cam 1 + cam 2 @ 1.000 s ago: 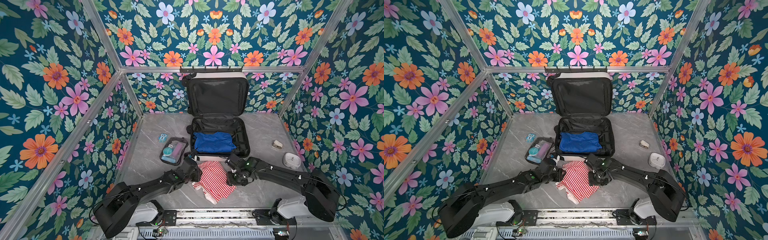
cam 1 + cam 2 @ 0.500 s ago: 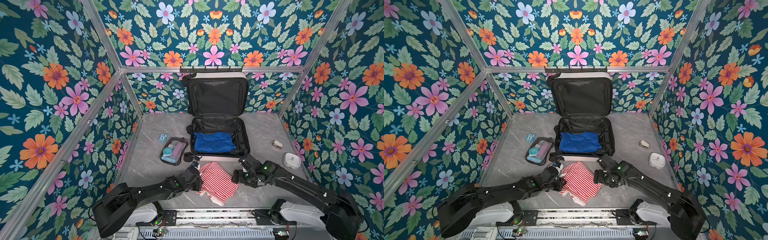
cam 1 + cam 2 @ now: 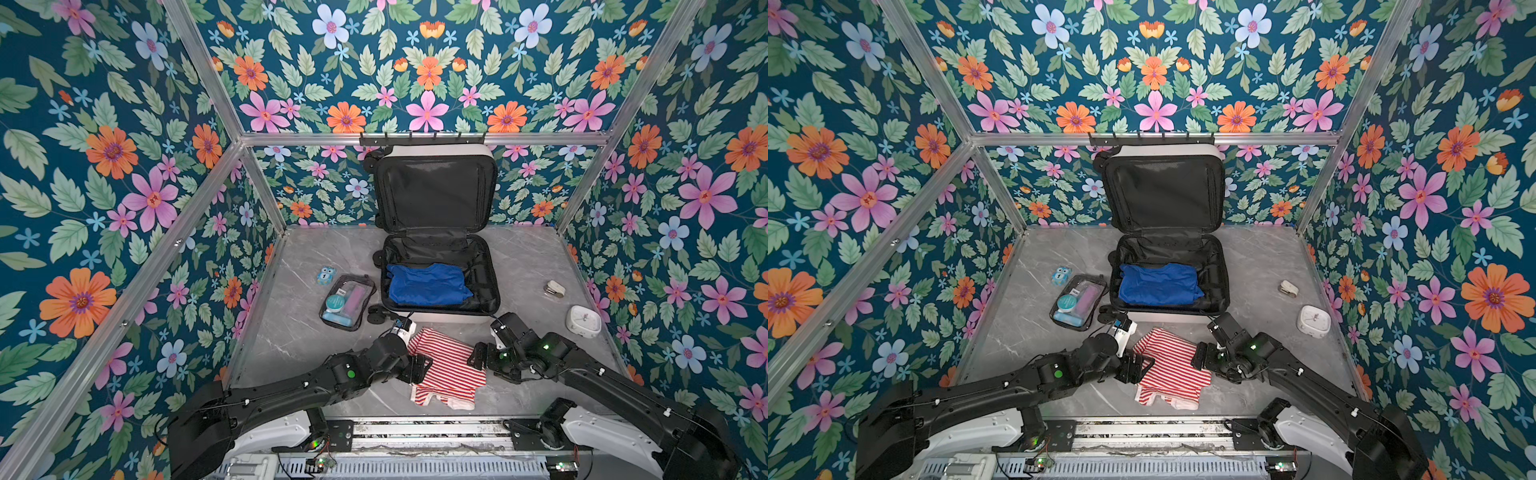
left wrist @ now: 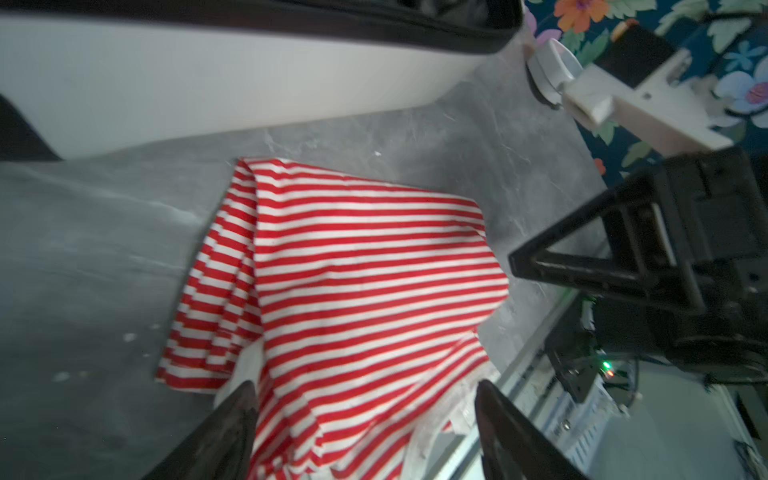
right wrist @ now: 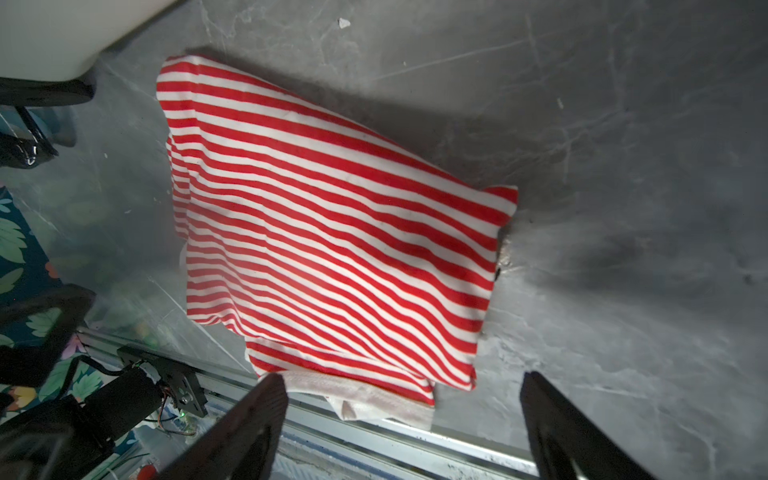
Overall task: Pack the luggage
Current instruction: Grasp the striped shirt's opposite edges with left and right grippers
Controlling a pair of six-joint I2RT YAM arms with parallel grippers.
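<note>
My left gripper comes down onto the shirt's folded edge on the pouch side next and closes, since the edge already runs between its open fingers.
The luggage lies open at the back middle, its white shell lined in black and its lid leaning on the back wall. A blue garment lies inside. In front of it, a folded red-and-white striped shirt rests on the grey table. My left gripper stands open over the shirt's left edge, gripping nothing. My right gripper is open beside the shirt's right edge.
A clear toiletry pouch and a small blue owl figure lie left of the luggage. A white clock and a small white item sit at the right. A metal rail borders the table's front edge.
My left gripper closed on the shirt's left side and has now opened, letting go. The shirt has shifted slightly to the right and lies more compact. The right gripper opened and pulled back to the right.
</note>
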